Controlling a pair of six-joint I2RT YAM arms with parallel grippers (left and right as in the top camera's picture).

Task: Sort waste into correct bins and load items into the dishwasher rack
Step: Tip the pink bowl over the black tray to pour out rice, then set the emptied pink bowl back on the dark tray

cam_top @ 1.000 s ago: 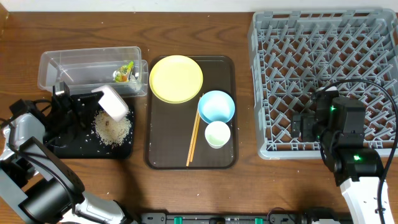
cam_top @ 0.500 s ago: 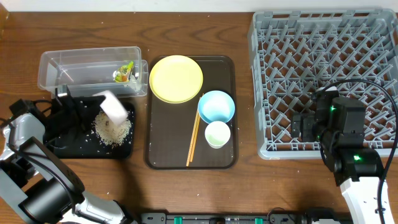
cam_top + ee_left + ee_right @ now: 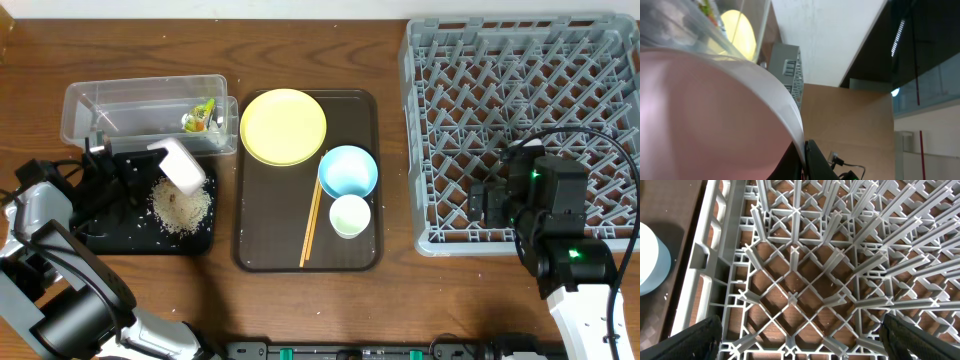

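Note:
The robot's left gripper needs to swing toward the brown tray, then turn the pink bowl upright and lower it beside the chopsticks, where the tray is empty.
My left gripper [image 3: 150, 160] is shut on the rim of the white bowl with the pinkish outside [image 3: 180, 166]. It holds the bowl tilted over the rice crumbs [image 3: 182, 206] in the black tray [image 3: 110, 235]. In the left wrist view the pink bowl wall [image 3: 700, 115] fills the lower left of the frame, with my fingers [image 3: 807, 160] pinching its rim. The wrapper [image 3: 200, 115] lies in the clear tub [image 3: 100, 100]. The yellow plate [image 3: 283, 126], blue bowl [image 3: 348, 171], cup [image 3: 350, 216] and chopsticks [image 3: 312, 225] lie on the brown tray [image 3: 250, 220]. My right gripper [image 3: 490, 205] hangs open and empty over the rack [image 3: 530, 100], near its front left corner [image 3: 815, 280].
Loose crumbs are scattered on the black tray around the pile. A pale blue round dish [image 3: 650, 255] shows at the left edge of the right wrist view, outside the rack wall. Cables trail by the left arm and loop over the rack's right side.
The bowl dipped slightly toward the crumbs half a second ago, blurred, and is back at its earlier height. The right arm has not moved.

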